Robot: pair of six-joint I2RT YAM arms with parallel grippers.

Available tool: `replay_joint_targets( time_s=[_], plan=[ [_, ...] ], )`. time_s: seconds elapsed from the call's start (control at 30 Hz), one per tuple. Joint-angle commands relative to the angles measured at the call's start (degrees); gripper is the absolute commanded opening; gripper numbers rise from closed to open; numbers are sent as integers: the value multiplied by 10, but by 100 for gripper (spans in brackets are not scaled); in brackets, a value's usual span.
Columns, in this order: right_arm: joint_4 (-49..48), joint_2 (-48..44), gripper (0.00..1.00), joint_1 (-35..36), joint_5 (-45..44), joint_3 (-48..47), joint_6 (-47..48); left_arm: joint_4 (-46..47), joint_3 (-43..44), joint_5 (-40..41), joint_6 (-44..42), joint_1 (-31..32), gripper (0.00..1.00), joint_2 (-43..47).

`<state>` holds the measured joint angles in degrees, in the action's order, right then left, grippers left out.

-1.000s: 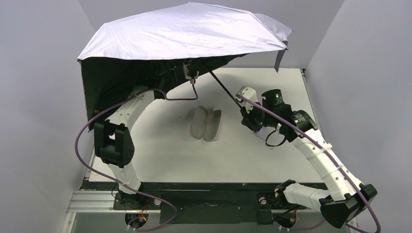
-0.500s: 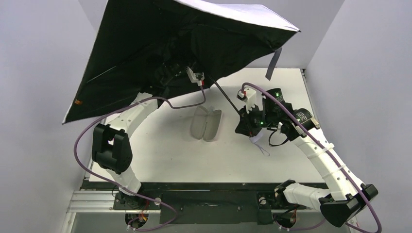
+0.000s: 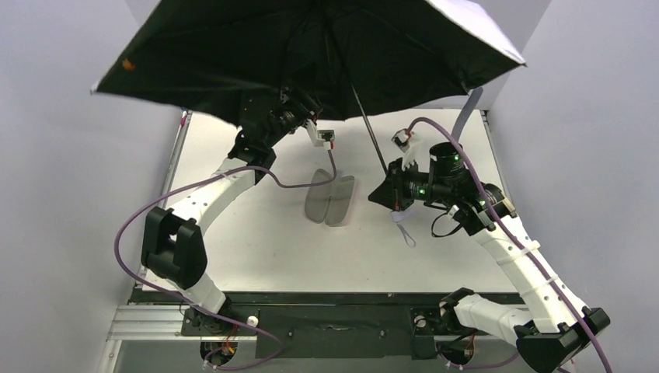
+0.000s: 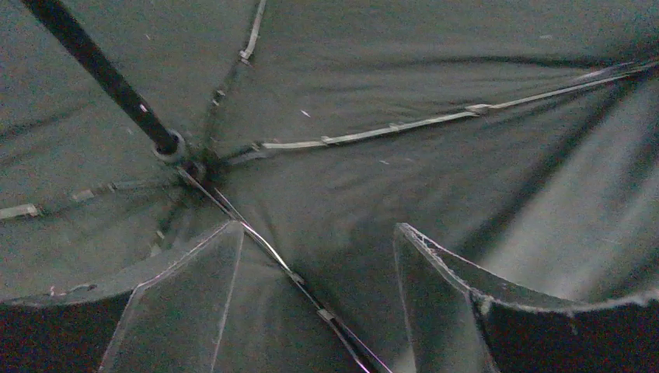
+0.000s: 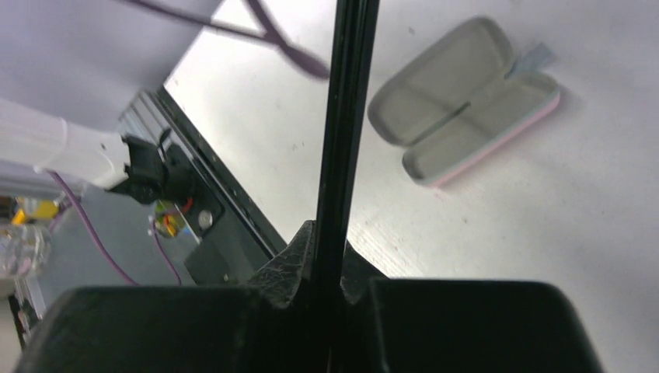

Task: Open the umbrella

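Observation:
The left gripper turns and moves to the right in the top view onto the stem's upper part (image 3: 351,81) (image 4: 101,75) next, because the umbrella's stem stands outside the open fingers.
The umbrella is open. Its canopy (image 3: 256,54) spreads across the top of the view, dark underside toward me, with a pale lavender edge (image 3: 478,19) at the right. The thin black shaft (image 3: 370,128) slants down to my right gripper (image 3: 391,190), which is shut on it just above the handle. The strap loop (image 3: 404,227) hangs below. The right wrist view shows the shaft (image 5: 346,116) clamped between the jaws (image 5: 328,252). My left gripper (image 3: 305,102) is up under the canopy and open. In the left wrist view a metal rib (image 4: 268,252) runs between its fingers (image 4: 317,229), near the shaft hub (image 4: 167,144).
The open clamshell case (image 3: 330,200) lies on the white table (image 3: 256,249), pale grey inside; it also shows in the right wrist view (image 5: 462,101). A purple cable (image 3: 299,185) loops from the left arm. Grey walls stand on both sides. The canopy's closure strap (image 3: 466,113) hangs at the right.
The canopy has swung from tilted down on the left to nearly level overhead. The shaft has come more upright. My right gripper turned with it, and my left arm reached up and further back.

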<state>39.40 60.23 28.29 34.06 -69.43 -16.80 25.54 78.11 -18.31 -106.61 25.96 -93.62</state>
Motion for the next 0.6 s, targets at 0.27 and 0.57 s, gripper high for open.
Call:
replay_joint_targets(
  time_s=[0.27,0.57],
  plan=[
    [-289,-41,0,-19,-35,24,-98,-310,117,6,586,6,71,130],
    [-368,-19,0,-2,-8,38,-146,-293,242,-152,1185,10,68,85]
  ],
)
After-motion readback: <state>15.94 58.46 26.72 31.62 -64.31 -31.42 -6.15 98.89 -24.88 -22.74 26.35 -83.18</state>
